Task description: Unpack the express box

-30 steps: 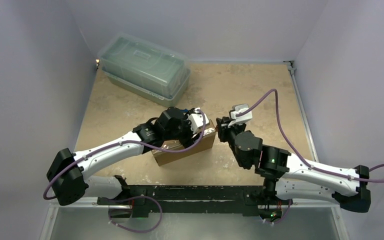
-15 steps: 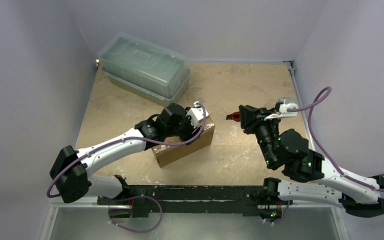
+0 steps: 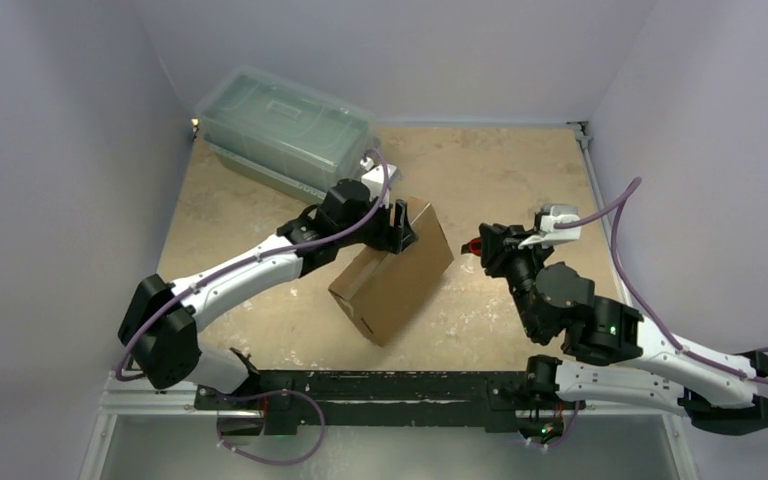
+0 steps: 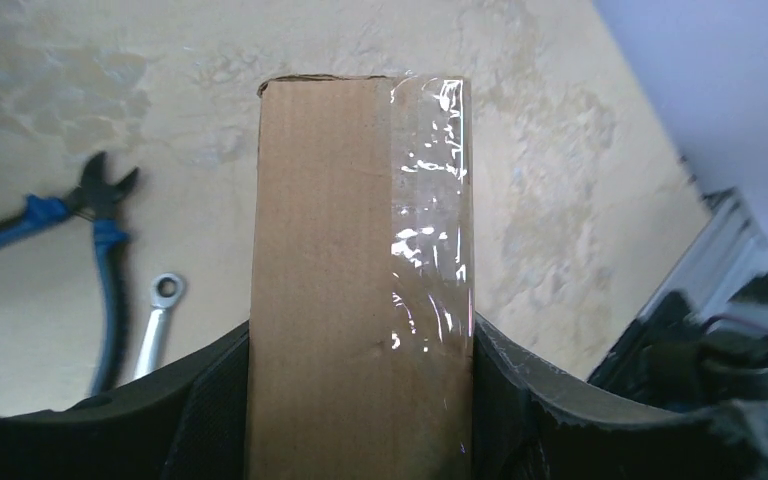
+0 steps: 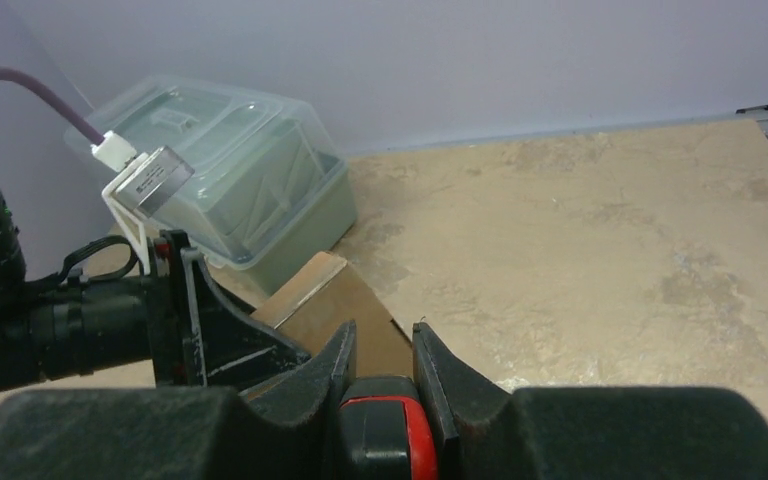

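Observation:
The robot's left gripper should go down toward the clear tabletop, which is below it and to its right in the top view, level the tilted box, and then release it.
The express box [image 3: 395, 275] is a plain brown cardboard box, held off the table and tilted, its low end towards the near edge. My left gripper [image 3: 397, 222] is shut on its upper end. In the left wrist view the box [image 4: 360, 250] fills the gap between my fingers, with clear tape along one side. My right gripper [image 3: 480, 245] stands just right of the box, apart from it, and is shut on a red and black tool [image 5: 385, 430]. The box [image 5: 335, 300] shows beyond the right gripper [image 5: 382, 345].
A translucent grey-green lidded plastic container [image 3: 285, 130] stands at the back left. Blue-handled pliers [image 4: 90, 240] and a small silver wrench [image 4: 155, 325] lie on the tan table under the raised box. Walls close in the left, back and right sides.
My left gripper has lifted the box off the table, swung it up and tilted it. My right arm has drawn back to the right, holding the red tool.

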Available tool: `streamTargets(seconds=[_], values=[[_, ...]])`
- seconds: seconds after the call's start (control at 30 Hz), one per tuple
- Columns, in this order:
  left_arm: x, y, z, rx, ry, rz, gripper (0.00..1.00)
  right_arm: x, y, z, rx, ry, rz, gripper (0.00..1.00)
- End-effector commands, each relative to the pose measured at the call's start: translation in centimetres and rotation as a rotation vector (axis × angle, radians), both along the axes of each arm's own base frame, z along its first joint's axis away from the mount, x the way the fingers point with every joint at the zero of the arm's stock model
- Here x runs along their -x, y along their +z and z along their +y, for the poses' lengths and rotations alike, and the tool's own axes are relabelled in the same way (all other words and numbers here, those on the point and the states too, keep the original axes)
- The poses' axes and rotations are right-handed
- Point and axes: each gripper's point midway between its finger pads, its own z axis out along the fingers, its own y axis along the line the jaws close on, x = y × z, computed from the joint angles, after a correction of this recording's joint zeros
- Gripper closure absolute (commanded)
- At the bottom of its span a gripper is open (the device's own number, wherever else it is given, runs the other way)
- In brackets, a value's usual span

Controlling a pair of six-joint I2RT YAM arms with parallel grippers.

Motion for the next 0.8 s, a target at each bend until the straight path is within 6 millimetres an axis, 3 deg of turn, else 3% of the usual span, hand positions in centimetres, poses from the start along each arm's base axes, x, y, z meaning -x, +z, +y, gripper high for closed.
streamTargets(seconds=[0.0, 0.4, 0.63, 0.77], values=[[-1.0, 1.9, -2.7, 0.335, 0.093, 0.164, 0.70, -0.1, -0.5, -0.2, -0.014, -0.028, 0.011, 1.00], [-2.7, -3.4, -3.2, 0.747, 0.329, 0.420, 0.69, 0.1, -1.5, -0.1, 0.001, -0.012, 0.032, 1.00], [-2.1, -5.3, -4.0, 0.988, 0.405, 0.456, 0.67, 0.1, -2.1, 0.4, 0.004, 0.004, 0.041, 1.00], [-1.4, -7.2, -6.0, 0.849, 0.420, 0.388, 0.43, 0.1, -2.3, 0.8, 0.003, 0.017, 0.046, 1.00]])
